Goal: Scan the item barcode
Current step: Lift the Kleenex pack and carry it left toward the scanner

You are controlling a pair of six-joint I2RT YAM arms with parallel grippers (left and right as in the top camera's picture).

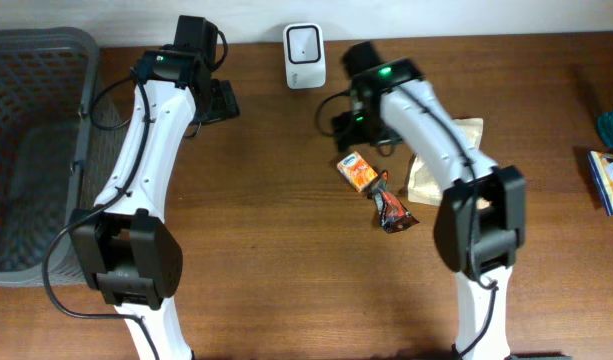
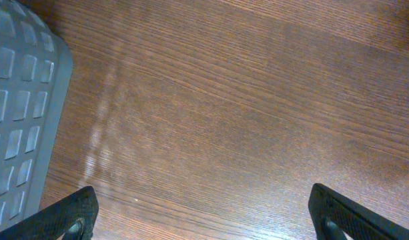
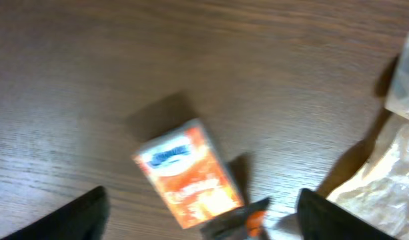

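My right gripper should next move down and back toward my base to reach the small orange packet (image 1: 357,171) (image 3: 191,175), since it lies flat below my fingers.
A small orange packet (image 1: 357,171) with a blue label lies on the wooden table just below my right gripper (image 1: 356,128). In the right wrist view the orange packet (image 3: 191,175) is blurred and sits between and ahead of the fingers, touching neither. The right gripper (image 3: 204,225) is open and holds nothing. A white barcode scanner (image 1: 304,43) stands at the back edge, left of the right arm. My left gripper (image 1: 222,100) hovers open over bare wood near the scanner's left. The left wrist view shows the left gripper (image 2: 207,217) wide apart with nothing between the fingers.
A dark snack wrapper (image 1: 393,212) lies beside the orange packet, and a beige bag (image 1: 432,165) sits under the right arm. A grey basket (image 1: 36,150) fills the left side. More packets (image 1: 611,180) lie at the right edge.
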